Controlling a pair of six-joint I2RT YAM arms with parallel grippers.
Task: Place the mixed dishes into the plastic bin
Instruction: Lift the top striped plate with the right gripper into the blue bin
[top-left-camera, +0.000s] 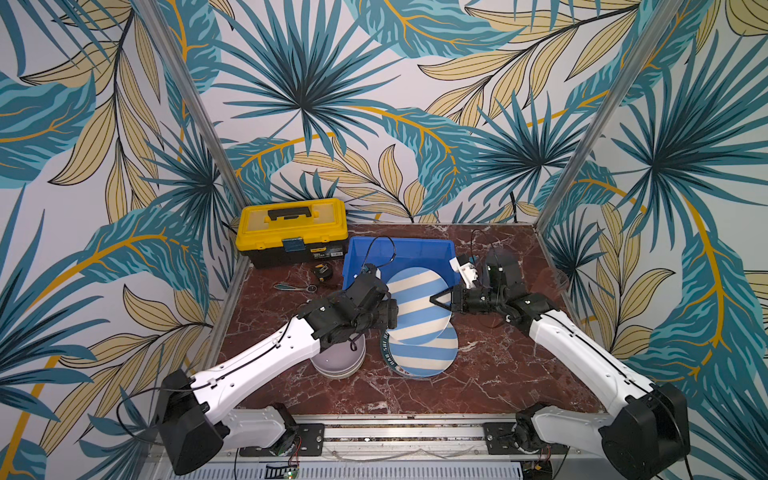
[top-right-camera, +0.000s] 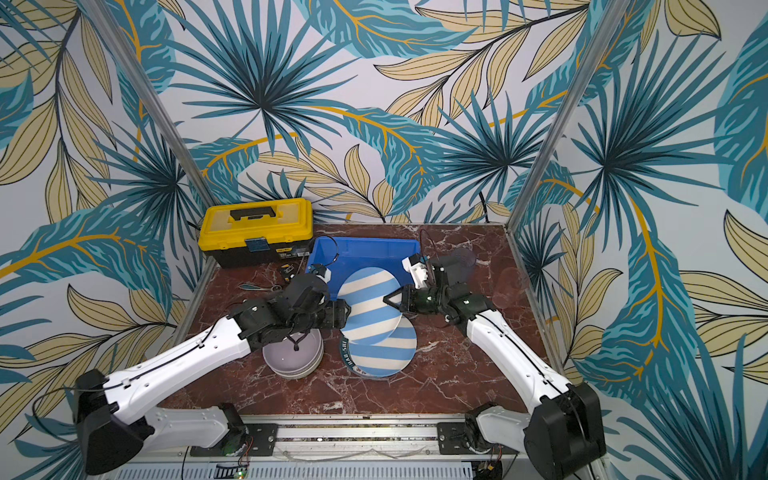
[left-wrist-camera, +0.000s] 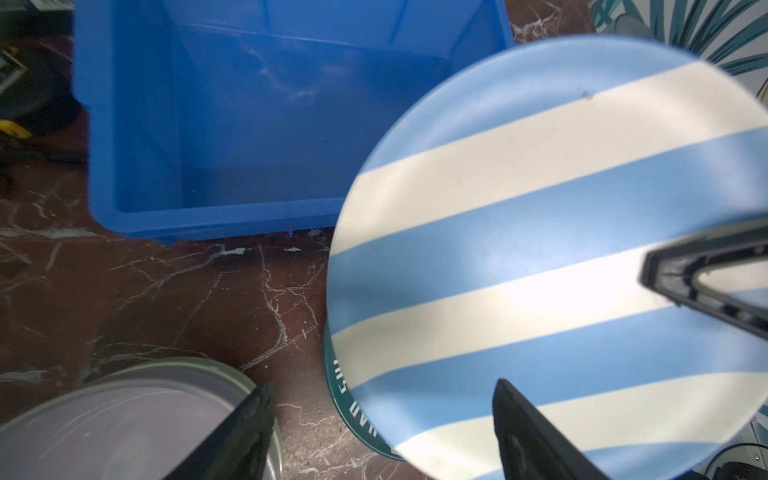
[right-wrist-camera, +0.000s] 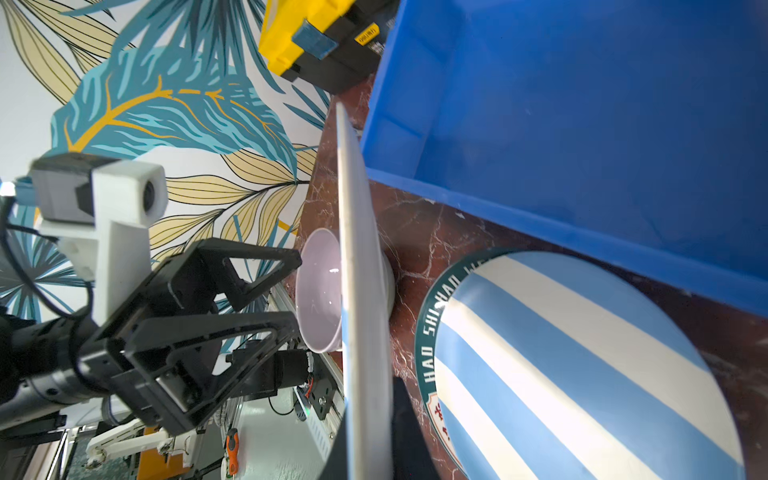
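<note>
The bottom of the bin is farther outward and below. My right gripper should carry the striped plate outward and down into the blue plastic bin (top-left-camera: 399, 249) (right-wrist-camera: 592, 128) and release it there.
A blue-and-white striped plate (top-left-camera: 419, 305) (top-right-camera: 370, 307) hangs tilted above the table, in front of the blue plastic bin (top-left-camera: 399, 249) (left-wrist-camera: 249, 124). My right gripper (top-left-camera: 434, 300) (right-wrist-camera: 368, 415) is shut on its right rim; the right wrist view shows that plate (right-wrist-camera: 357, 249) edge-on between the fingers. My left gripper (top-left-camera: 392, 313) (left-wrist-camera: 382, 388) stands open at the plate's left edge, gripping nothing. Below lies a second striped plate (top-left-camera: 424, 357) (right-wrist-camera: 582, 365) on a dark-green-rimmed plate (left-wrist-camera: 345, 399). Stacked lavender and pale green bowls (top-left-camera: 336, 361) (left-wrist-camera: 124, 424) sit under my left arm.
A yellow-and-black toolbox (top-left-camera: 291, 230) stands at the back left, with a tape measure (top-left-camera: 322, 272) and a small hand tool (top-left-camera: 295, 286) in front of it. Two see-through tumblers, bluish (top-right-camera: 465, 255) and pinkish (top-right-camera: 513, 286), are at the back right behind my right arm.
</note>
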